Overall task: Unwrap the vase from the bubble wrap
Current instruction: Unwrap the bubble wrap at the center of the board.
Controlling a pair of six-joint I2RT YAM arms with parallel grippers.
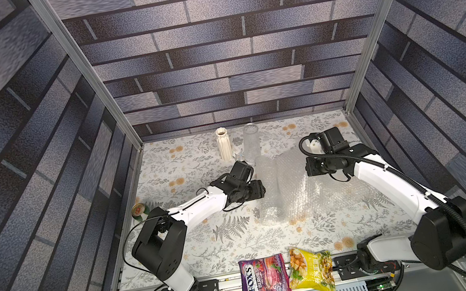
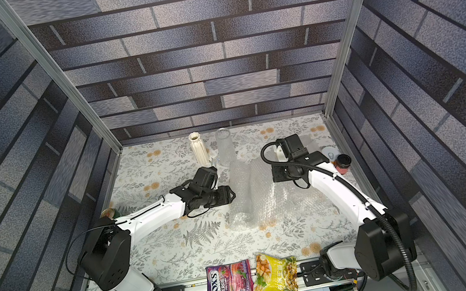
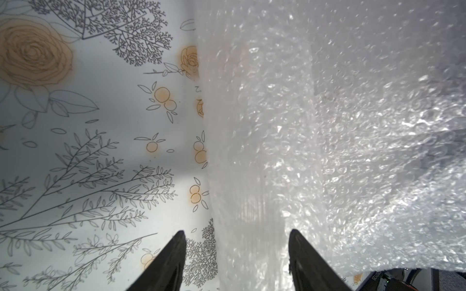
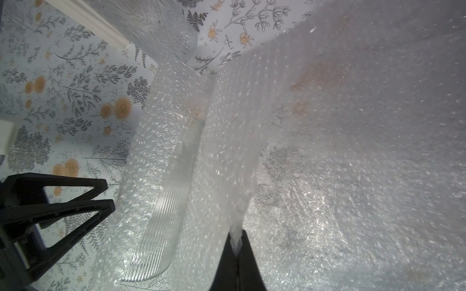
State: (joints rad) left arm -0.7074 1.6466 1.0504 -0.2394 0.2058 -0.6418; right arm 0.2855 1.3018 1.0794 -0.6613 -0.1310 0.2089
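Observation:
I next need to move my right gripper away from the roll toward the dark-lidded cup and release the fold over the loose sheet point(image 1: 317, 193) point(image 4: 344, 198), because wrap still covers the vase.
The vase point(image 4: 156, 226) is clear ribbed glass and lies on its side on the floral table, inside a roll of bubble wrap point(image 1: 269, 191). Part of the wrap spreads as a loose crinkled sheet point(image 1: 317, 193) to the right of the roll. My left gripper point(image 3: 235, 234) is open at the roll's left side, with one finger point(image 3: 176, 252) over the bare table and the other over the wrap. In a top view the left gripper point(image 1: 263, 188) sits against the roll. My right gripper point(image 4: 237, 241) is shut on a raised fold of the sheet, just right of the roll.
A white ribbed vase point(image 1: 224, 146) and an upright clear glass vase point(image 1: 251, 144) stand at the back. A can point(image 1: 139, 209) sits at the left edge. A dark-lidded cup point(image 2: 343, 163) is at the right edge. A purple candy bag point(image 1: 263, 280) and a yellow snack bag point(image 1: 312, 270) lie in front.

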